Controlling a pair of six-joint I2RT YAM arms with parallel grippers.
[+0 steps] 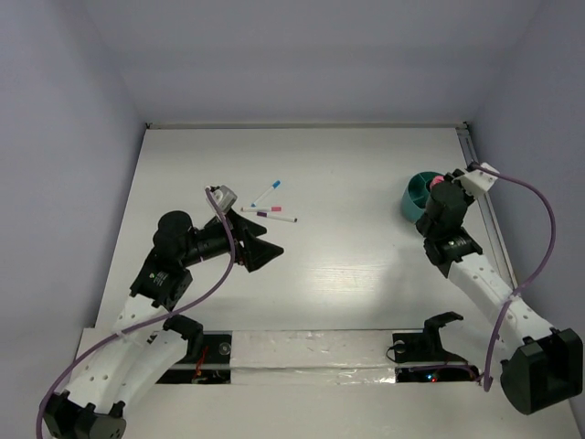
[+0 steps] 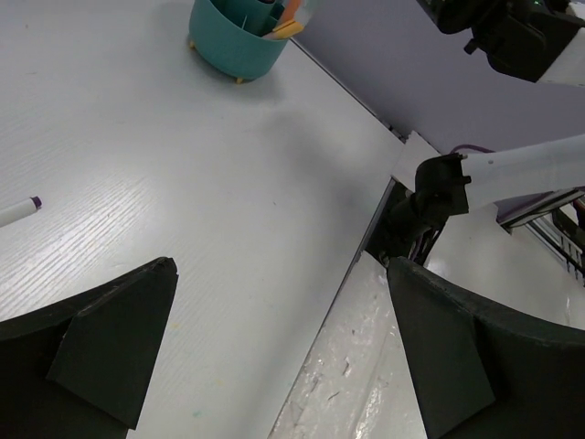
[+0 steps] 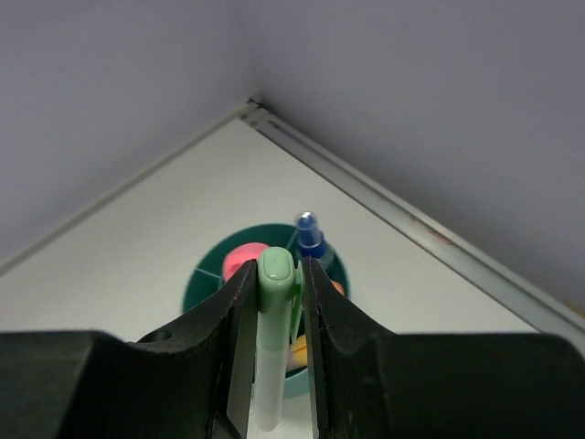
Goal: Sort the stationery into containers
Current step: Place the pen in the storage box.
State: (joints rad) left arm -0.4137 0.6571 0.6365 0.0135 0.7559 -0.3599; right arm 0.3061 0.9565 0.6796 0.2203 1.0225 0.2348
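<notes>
The pale green pen's lower end hangs above the holder's near rim. Next, my right gripper lowers into the near part of the holder beside the pink-topped piece (image 3: 239,258).
The round teal holder (image 1: 416,197) stands at the table's far right; it also shows in the left wrist view (image 2: 233,46) and in the right wrist view (image 3: 203,279). My right gripper (image 1: 432,205) (image 3: 277,274) is shut on a pale green pen (image 3: 274,338) and holds it upright just above the holder. The holder contains a shiny blue-topped piece (image 3: 311,240), a pink-topped piece (image 3: 239,258) and an orange eraser (image 3: 298,348). My left gripper (image 1: 262,249) (image 2: 283,347) is open and empty over the table's middle left. A blue-capped marker (image 1: 267,193) and two more markers (image 1: 271,215) lie just beyond it.
A metal rail (image 1: 484,215) runs along the table's right edge beside the holder. A taped strip (image 1: 311,352) lines the near edge. Grey walls close in the back and sides. A marker's purple tip (image 2: 23,208) shows at the left of the left wrist view.
</notes>
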